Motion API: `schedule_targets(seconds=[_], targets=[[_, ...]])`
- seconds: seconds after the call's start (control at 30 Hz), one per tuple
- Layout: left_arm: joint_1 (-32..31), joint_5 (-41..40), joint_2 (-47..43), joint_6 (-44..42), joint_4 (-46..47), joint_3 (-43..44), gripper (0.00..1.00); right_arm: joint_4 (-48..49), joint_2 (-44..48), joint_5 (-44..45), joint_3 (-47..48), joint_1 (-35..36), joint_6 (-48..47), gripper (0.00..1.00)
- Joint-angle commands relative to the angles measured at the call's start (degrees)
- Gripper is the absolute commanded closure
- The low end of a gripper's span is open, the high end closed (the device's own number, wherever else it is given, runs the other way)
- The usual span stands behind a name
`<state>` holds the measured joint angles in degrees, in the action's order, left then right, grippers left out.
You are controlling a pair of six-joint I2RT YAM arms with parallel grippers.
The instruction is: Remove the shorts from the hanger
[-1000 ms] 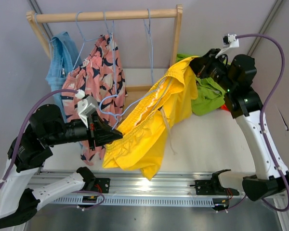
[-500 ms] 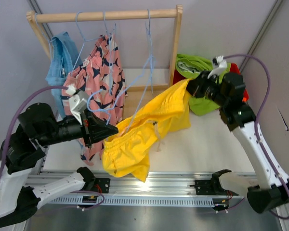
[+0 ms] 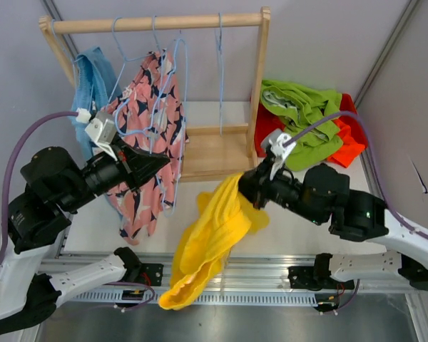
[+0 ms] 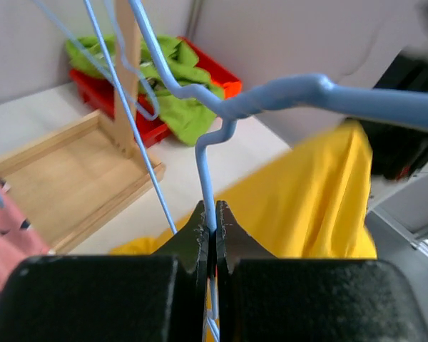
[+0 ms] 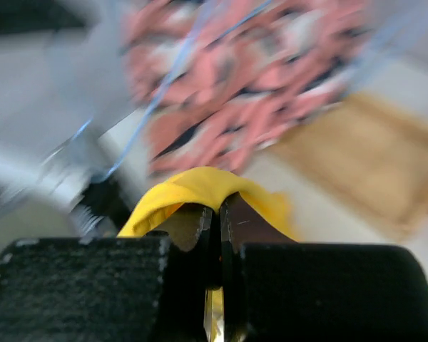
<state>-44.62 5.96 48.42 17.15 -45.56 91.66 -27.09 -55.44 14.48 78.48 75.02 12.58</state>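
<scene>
I need to raise my right gripper outward, to the right in the top view, then lower it over the lime green shorts (image 3: 303,127). I should release the yellow shorts there, as the hanger is bare.
The yellow shorts (image 3: 210,239) hang bunched from my right gripper (image 3: 244,187), which is shut on their upper fold over the table's front middle; their lower end droops past the front rail. In the right wrist view the yellow shorts (image 5: 192,187) drape over the shut right gripper (image 5: 215,208). My left gripper (image 3: 164,160) is shut on a bare light blue wire hanger (image 3: 184,92), held up in front of the pink whale-print shorts (image 3: 146,107). The left wrist view shows the left gripper (image 4: 214,214) pinching the hanger (image 4: 271,96). No yellow cloth is on that hanger.
The wooden rack (image 3: 157,23) stands at the back with its base board (image 3: 214,153). The pink shorts and the light blue shorts (image 3: 91,78) hang on it, beside an empty hanger (image 3: 220,71). Lime green shorts (image 3: 303,107) lie on an orange-red piece (image 3: 349,139) at the back right.
My right gripper swung from the back right to the front middle, pulling the yellow shorts off the hanger. My left gripper lifted the freed hanger up and back toward the rack.
</scene>
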Motion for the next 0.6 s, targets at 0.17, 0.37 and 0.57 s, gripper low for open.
schedule_targets(seconds=[0.17,0.37,0.57], targets=[[-0.38,-5.52,-4.38,2.10,-10.51,-3.94,1.00,8.89,-8.79,27.55,28.43,-24.62,-17.94,1.00],[-0.38,-4.64,-5.53,3.16,-10.34,-6.93,1.00,4.86,-28.38,17.43,54.82,-45.12,-20.22,1.00],[-0.38,-8.04,-2.73,1.84,-8.06,-7.55,1.00,7.92,-39.39,6.98,57.51,-60.22,-12.96,1.00]])
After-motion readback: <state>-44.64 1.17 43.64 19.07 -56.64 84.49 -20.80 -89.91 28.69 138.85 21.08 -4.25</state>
